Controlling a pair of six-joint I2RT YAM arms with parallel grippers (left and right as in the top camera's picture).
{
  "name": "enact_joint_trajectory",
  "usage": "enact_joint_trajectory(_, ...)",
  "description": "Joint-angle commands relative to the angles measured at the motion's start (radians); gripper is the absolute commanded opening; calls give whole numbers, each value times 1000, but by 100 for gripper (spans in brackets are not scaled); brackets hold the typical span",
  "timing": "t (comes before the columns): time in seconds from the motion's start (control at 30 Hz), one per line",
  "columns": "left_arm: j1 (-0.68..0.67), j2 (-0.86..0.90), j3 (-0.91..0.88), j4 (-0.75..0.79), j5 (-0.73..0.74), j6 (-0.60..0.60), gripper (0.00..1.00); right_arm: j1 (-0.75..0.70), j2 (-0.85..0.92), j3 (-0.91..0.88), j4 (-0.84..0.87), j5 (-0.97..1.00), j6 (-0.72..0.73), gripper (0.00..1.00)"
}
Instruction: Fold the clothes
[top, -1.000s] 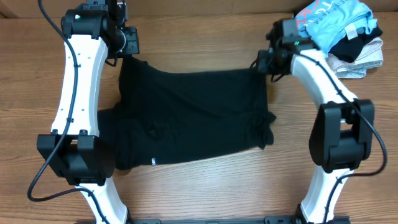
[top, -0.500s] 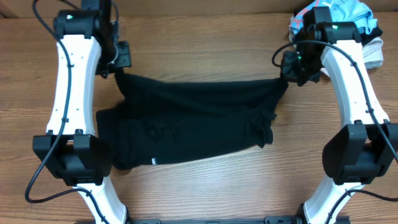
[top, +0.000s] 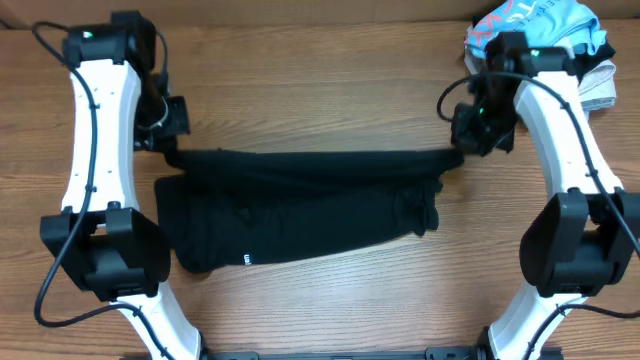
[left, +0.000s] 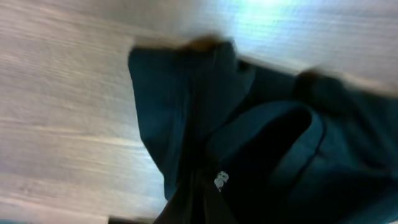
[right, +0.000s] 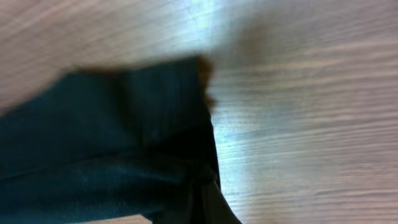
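Note:
My right gripper moves down and back over the lower half's end (top: 426, 203) next and releases the still lifted corner. That end lies below and back of it.
A black garment (top: 300, 210) lies across the middle of the wooden table, its far edge lifted and stretched taut between my two grippers. My left gripper (top: 168, 152) is shut on the garment's far left corner, which also shows in the left wrist view (left: 205, 124). My right gripper (top: 462, 150) is shut on the far right corner, which also shows in the right wrist view (right: 124, 137). The held edge hangs over the garment's lower half. Both sets of fingertips are hidden in dark cloth in the wrist views.
A pile of other clothes (top: 545, 40), light blue, black and white, sits at the far right corner of the table. Bare wood (top: 320, 90) lies beyond the garment and in front of it.
Both grippers have carried the garment's far edge toward the near side, folding it over the lower half. The left arm has also shifted left, and the edge is pulled straighter.

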Motion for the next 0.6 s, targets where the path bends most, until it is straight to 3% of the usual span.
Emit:
enact_joint_trajectory(0.0, 0, -22, -143, 27, -45, 19, 4, -3, -26, -95, 31, -13, -6, 4)
enact_joint_trajectory(0.2, 0, -22, -405, 127, -46, 19, 4, -9, -26, -254, 113, -13, 0, 4)
enact_joint_trajectory(0.23, 0, -22, -437, 146, -46, 19, 4, -16, -26, -283, 129, -13, 3, 9)
enact_joint_trajectory(0.27, 0, -22, -479, 172, -46, 19, 6, -25, -26, -311, 143, -13, 3, 26)
enact_joint_trajectory(0.4, 0, -22, -513, 212, -46, 19, 92, -42, -26, -325, 163, -14, 2, 57)
enact_joint_trajectory(0.43, 0, -22, -508, 216, -46, 19, 98, -42, -26, -325, 174, -19, 2, 63)
enact_joint_trajectory(0.57, 2, -22, -465, 219, -46, 19, 100, -42, -26, -325, 219, -76, -32, 74)
